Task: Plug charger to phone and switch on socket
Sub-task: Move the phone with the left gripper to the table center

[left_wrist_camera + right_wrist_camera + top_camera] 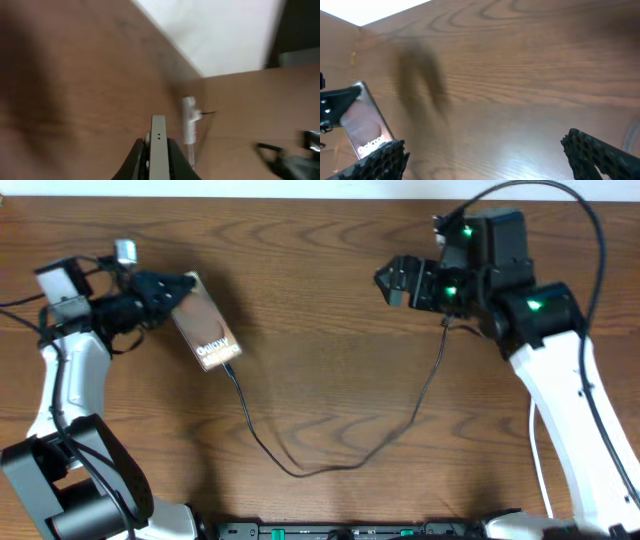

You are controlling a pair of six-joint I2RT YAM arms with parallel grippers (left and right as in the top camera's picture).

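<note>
The tabletop is bare below my left gripper and to its right in the overhead view. Next I will lower the phone [207,330] that way and let go of it, with the cable already attached.
My left gripper [172,290] is shut on the phone [207,330], a brown-grey slab with white lettering held at a slant above the left of the table. In the left wrist view the phone [158,145] shows edge-on between the two dark fingers. The charger [300,470], a thin black cable, meets the phone's lower end and loops across the table to under my right arm. My right gripper [393,280] hangs open to the right of the phone and holds nothing. In its wrist view the fingers [380,160] stand wide apart, with the phone [367,125] at far left. The socket shows in the left wrist view.
The left wrist view shows a small white oblong piece [189,120] beyond the phone, the socket, blurred. The table's far edge [170,45] runs behind it. Thick black arm cables [590,240] arch over the right arm.
</note>
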